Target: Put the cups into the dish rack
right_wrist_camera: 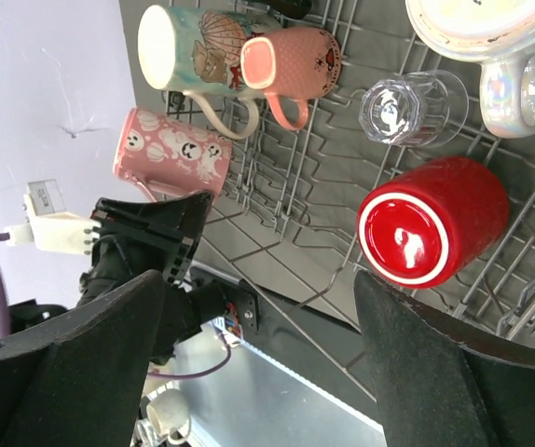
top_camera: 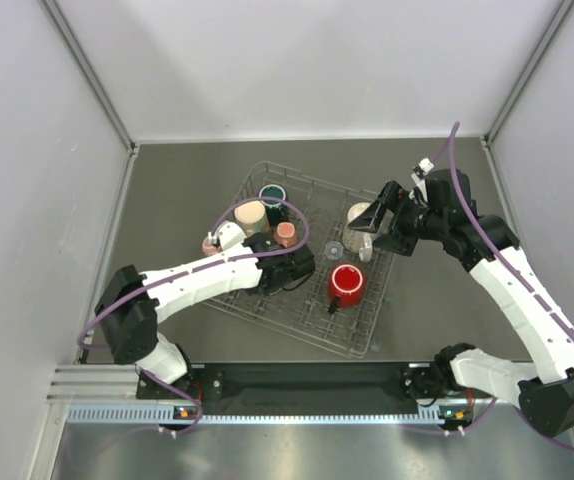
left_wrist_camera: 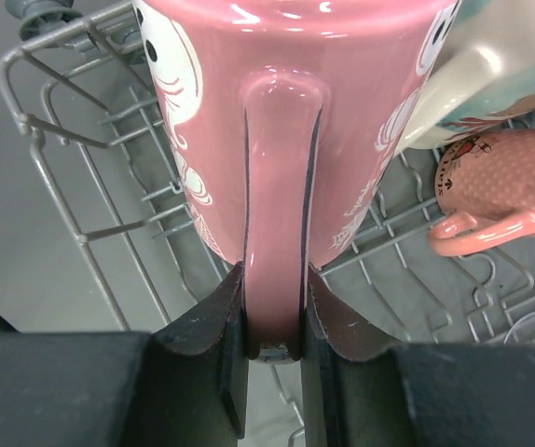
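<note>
The pink mug hangs above bare wires inside the rack, so the left gripper should next bring the mug down beside the teal mug (left_wrist_camera: 500,65) and open.
The silver wire dish rack (top_camera: 312,322) lies mid-table. My left gripper (top_camera: 237,250) is shut on the handle of a pink ghost-pattern mug (left_wrist_camera: 277,93) at the rack's left edge; the mug also shows in the top view (top_camera: 212,243). Beside it are a teal mug (left_wrist_camera: 500,65) and a small salmon mug (left_wrist_camera: 510,186). My right gripper (right_wrist_camera: 258,363) is open and empty, held above the rack's right side. Below it I see a red mug (right_wrist_camera: 431,219), a clear glass cup (right_wrist_camera: 407,107) and a pearly cream mug (right_wrist_camera: 491,37).
A cream cup (top_camera: 250,215) and a dark teal cup (top_camera: 272,195) stand in the rack's far left part. The rack's wire rim (left_wrist_camera: 34,149) is just left of the held mug. Grey walls enclose the table on three sides.
</note>
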### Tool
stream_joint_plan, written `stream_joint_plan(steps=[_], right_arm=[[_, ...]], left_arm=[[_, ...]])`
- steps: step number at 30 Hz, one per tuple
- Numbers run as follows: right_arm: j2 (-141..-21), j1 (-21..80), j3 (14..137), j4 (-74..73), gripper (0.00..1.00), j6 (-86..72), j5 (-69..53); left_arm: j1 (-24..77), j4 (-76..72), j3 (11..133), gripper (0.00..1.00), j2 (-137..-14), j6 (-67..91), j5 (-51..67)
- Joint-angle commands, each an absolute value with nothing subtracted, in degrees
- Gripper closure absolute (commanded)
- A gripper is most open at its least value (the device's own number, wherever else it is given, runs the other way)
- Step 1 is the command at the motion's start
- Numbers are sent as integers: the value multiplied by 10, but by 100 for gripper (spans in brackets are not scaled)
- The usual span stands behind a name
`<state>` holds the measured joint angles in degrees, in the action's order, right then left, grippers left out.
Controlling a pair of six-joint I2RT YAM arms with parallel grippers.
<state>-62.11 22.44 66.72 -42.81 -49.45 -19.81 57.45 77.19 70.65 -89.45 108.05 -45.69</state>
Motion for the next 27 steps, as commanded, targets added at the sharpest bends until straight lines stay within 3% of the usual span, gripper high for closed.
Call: stream_joint_plan(steps=[1, 23, 27], right_arm=[[-617, 221, 662, -416, 17, -484, -206], [-605, 220, 622, -417, 16, -474, -225], [-605, 221, 621, -417, 16, -474, -225]], left_arm=[[577, 864, 716, 100, -909, 1109, -527], [588, 863, 712, 100, -1027, 1184, -536], [587, 862, 706, 95, -1041, 1199, -512]])
